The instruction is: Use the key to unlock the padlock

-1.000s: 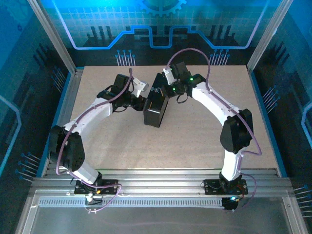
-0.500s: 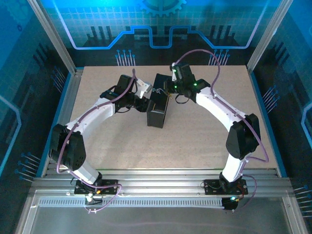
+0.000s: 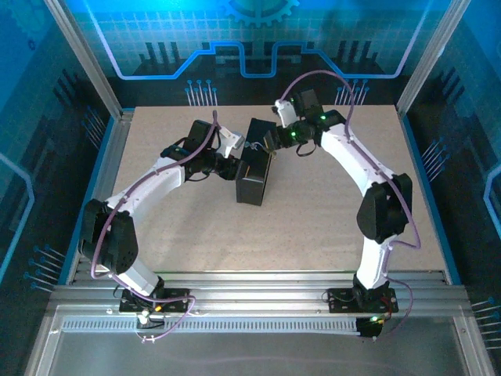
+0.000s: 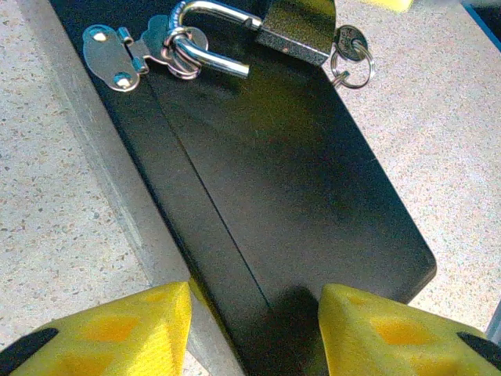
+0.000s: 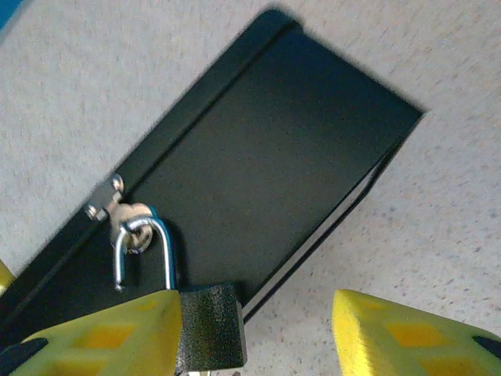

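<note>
The padlock's dark body [image 5: 211, 327] is beside one finger instead of between both, so the robot's open right gripper will move over the box toward it and close.
A black box [image 3: 254, 172] lies mid-table. My left gripper [image 4: 254, 329] is shut on its near end, one yellow finger [image 4: 125, 329] against the grey side wall and the other on the black face [image 4: 290, 180]. Around the middle of the box a dark padlock [image 4: 301, 27] hangs by its silver shackle [image 4: 207, 39] through the hasp [image 4: 117, 55]. One shackle end stands free of the body. The small key [image 4: 350, 39] sticks out of the padlock with its ring [image 4: 350, 72]. My right gripper [image 5: 258, 337] is open, and the padlock [image 5: 207, 325] rests beside its left finger [image 5: 109, 337].
The speckled beige table [image 3: 329, 227] has bare room in front of and to the right of the box. Metal frame rails [image 3: 109, 157] and blue walls close in the sides and back. Both arms arch in over the box from either side.
My right gripper has opened and its wrist has drawn back to the right, away from the padlock. The box turned slightly a second ago and now lies still. The left grip is unchanged.
</note>
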Controlling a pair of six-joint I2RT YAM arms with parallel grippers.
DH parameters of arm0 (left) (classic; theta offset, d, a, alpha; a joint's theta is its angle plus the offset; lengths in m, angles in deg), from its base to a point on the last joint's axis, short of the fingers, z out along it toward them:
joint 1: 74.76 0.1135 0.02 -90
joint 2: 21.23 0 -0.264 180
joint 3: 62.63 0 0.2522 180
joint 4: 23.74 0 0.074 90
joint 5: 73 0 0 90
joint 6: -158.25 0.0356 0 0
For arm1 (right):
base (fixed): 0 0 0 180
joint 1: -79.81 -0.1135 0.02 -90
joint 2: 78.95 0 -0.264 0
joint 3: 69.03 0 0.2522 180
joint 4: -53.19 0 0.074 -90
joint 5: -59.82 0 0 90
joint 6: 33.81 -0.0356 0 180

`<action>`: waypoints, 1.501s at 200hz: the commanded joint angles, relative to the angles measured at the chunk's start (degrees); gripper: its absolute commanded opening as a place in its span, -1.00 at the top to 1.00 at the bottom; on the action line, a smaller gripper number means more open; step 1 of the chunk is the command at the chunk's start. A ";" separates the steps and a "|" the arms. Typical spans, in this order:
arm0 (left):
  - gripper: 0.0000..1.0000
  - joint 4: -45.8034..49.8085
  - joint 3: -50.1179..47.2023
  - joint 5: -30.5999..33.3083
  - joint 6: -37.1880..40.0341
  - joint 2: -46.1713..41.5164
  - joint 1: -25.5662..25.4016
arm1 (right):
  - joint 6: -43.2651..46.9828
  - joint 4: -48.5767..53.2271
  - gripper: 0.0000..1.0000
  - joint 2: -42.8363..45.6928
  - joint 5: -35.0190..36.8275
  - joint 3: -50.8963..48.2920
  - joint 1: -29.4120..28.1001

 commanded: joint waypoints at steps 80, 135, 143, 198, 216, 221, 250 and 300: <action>0.06 3.77 -0.20 1.28 0.21 0.94 -0.50 | 4.82 4.66 -0.06 -2.95 -0.42 3.11 -2.72; 0.08 3.68 -0.09 0.82 -0.23 1.11 -0.40 | 3.52 7.33 0.50 -3.23 6.49 3.42 -4.65; 0.08 3.69 -0.18 0.54 -0.47 1.11 -0.43 | 1.37 7.12 0.61 -2.90 7.90 3.23 -4.76; 0.10 2.12 -0.73 -1.56 -2.38 0.74 -0.63 | -11.08 -0.72 1.00 2.22 9.71 -0.74 -5.06; 0.11 1.76 -0.87 -1.42 -2.33 0.50 -0.86 | -11.81 -1.20 1.00 2.34 7.77 -0.02 -5.64; 0.10 1.67 -0.88 -1.42 -2.34 0.46 -0.84 | -12.08 -1.28 1.00 2.33 7.16 0.03 -5.58; 0.11 1.49 -1.36 -1.26 -2.08 0.32 -0.80 | -12.84 -1.81 1.00 2.38 3.74 -0.51 -5.12; 0.11 0.69 -2.29 -1.16 -2.26 0.15 -0.73 | -13.00 -4.14 0.75 3.01 -1.73 -3.31 -5.34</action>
